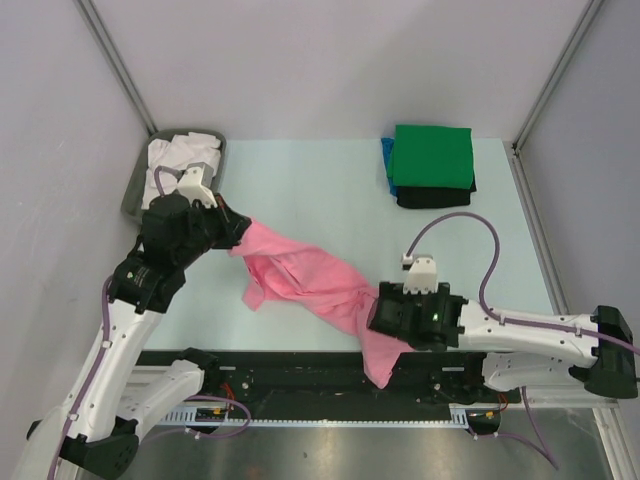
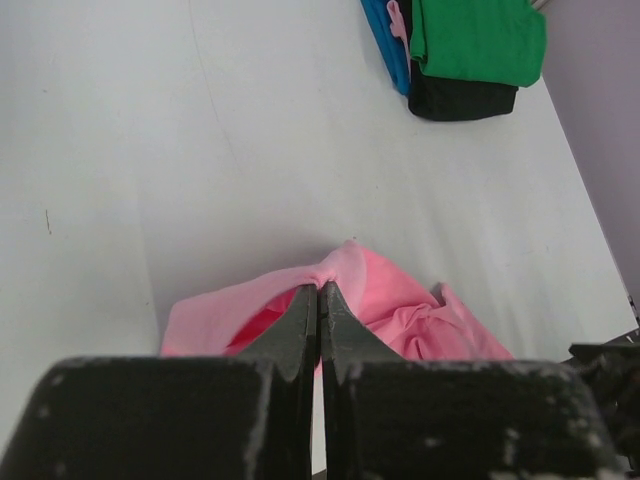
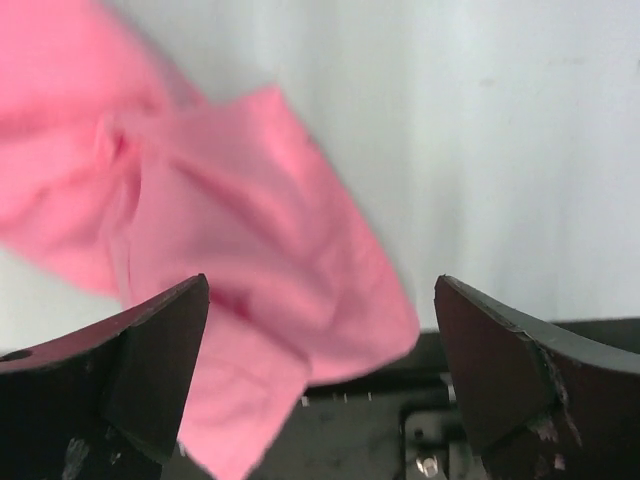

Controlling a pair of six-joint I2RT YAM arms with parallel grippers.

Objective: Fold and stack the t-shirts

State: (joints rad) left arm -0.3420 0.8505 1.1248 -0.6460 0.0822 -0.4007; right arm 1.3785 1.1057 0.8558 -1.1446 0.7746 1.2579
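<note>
The pink shirt's raised corner point(image 1: 373, 291) point(image 3: 270, 102) juts onto bare tabletop, so I will bring my right gripper outward and down onto it, to the left in the top view.
The pink t-shirt point(image 1: 305, 280) lies crumpled and stretched across the middle of the table, its lower end hanging over the near edge. My left gripper point(image 1: 238, 232) is shut on its upper left end; the left wrist view shows the jaws pinching a fold of pink cloth point(image 2: 345, 270). My right gripper point(image 1: 385, 312) is open wide above the shirt's lower right part, with pink cloth point(image 3: 250, 260) between the jaws but not clamped. A folded stack at the back right has the green shirt point(image 1: 432, 155) on top, the black shirt point(image 1: 436, 197) under it and the blue shirt point(image 1: 387, 162) at its left edge.
A grey tray point(image 1: 136, 180) at the back left holds the white shirt point(image 1: 178, 158), bunched up. The stack also shows in the left wrist view point(image 2: 480, 40). Metal frame posts stand at the back corners. A black rail point(image 1: 300, 370) runs along the near table edge.
</note>
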